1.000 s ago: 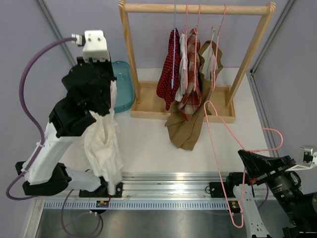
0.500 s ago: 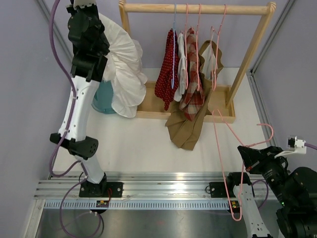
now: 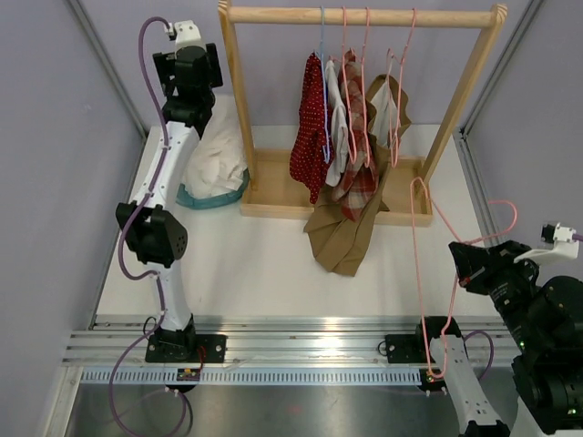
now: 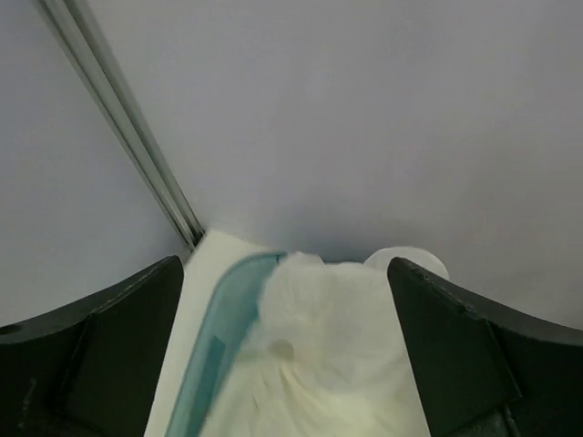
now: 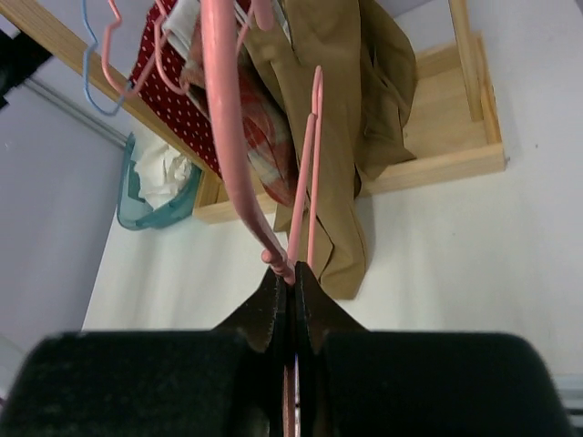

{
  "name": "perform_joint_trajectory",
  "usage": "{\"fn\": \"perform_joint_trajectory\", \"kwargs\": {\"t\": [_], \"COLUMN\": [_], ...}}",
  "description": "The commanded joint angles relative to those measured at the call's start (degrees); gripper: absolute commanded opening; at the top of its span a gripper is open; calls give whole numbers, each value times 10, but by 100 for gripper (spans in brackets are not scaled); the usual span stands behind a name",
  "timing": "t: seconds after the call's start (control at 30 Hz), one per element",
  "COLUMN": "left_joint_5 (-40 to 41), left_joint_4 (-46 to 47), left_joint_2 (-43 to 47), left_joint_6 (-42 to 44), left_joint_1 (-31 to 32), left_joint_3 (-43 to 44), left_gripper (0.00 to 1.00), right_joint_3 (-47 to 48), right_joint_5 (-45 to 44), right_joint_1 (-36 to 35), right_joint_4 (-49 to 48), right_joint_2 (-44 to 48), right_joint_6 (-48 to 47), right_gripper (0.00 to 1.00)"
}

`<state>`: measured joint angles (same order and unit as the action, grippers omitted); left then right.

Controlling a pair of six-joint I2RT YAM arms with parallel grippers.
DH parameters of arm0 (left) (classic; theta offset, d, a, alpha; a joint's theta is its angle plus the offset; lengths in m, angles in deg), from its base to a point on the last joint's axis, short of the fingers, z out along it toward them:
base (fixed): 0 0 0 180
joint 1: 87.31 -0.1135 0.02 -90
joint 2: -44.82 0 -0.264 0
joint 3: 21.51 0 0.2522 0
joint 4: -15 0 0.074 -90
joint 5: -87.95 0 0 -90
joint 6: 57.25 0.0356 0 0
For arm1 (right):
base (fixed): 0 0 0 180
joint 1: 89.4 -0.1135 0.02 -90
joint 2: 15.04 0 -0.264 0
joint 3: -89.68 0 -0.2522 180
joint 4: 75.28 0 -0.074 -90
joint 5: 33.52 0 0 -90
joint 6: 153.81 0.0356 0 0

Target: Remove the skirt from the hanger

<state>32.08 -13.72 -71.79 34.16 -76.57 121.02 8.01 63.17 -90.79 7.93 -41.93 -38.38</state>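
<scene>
I will move my right gripper outward to the rack next, bringing the bare hanger's hook over the wooden bar's end, free and away from the basket.
The white skirt lies bunched in the teal basket at the back left, off the hanger. My left gripper hangs high above it, open, with nothing between its fingers. In the left wrist view the skirt fills the basket below the wide-spread left gripper. My right gripper, near the table's front right, is shut on the bare pink wire hanger. In the right wrist view the right gripper pinches the hanger, which stands upward.
A wooden clothes rack stands at the back centre with several garments on hangers: a red dotted one, a plaid one and a tan one drooping onto the table. A metal rail runs along the near edge.
The left arm swung the skirt from the front left over to the back left, then opened; the skirt dropped into the basket. The right gripper, still holding the hanger, shifted slightly.
</scene>
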Motion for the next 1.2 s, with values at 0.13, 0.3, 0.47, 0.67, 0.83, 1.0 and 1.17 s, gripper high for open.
{"fn": "perform_joint_trajectory", "kwargs": {"t": [0.13, 0.3, 0.47, 0.67, 0.83, 1.0, 1.17], "left_joint_5": [-171, -133, -119, -106, -129, -137, -137], "left_joint_4": [-95, -56, -74, -83, -96, -96, -99], "left_joint_2": [249, 446, 531, 555, 544, 556, 559], "left_joint_6": [-199, -183, -183, -186, -188, -192, -193], "left_joint_1": [17, 125, 182, 187, 188, 190, 198], "left_joint_3": [-229, -466, -616, -669, -651, -663, -664], "left_gripper": [99, 99, 99, 99, 99, 99, 99], "right_joint_3": [88, 174, 304, 449, 548, 577, 476], "right_joint_5": [-45, -78, -106, -104, -91, -112, -126], "right_joint_1": [-2, -3, -3, -3, -3, -3, -3], "right_joint_4": [-188, -263, -318, -354, -351, -351, -367], "right_joint_2": [-146, -278, -428, -575, -693, -756, -729], "right_joint_6": [-39, -79, -120, -134, -143, -159, -153], "right_gripper": [0, 0, 0, 0, 0, 0, 0]}}
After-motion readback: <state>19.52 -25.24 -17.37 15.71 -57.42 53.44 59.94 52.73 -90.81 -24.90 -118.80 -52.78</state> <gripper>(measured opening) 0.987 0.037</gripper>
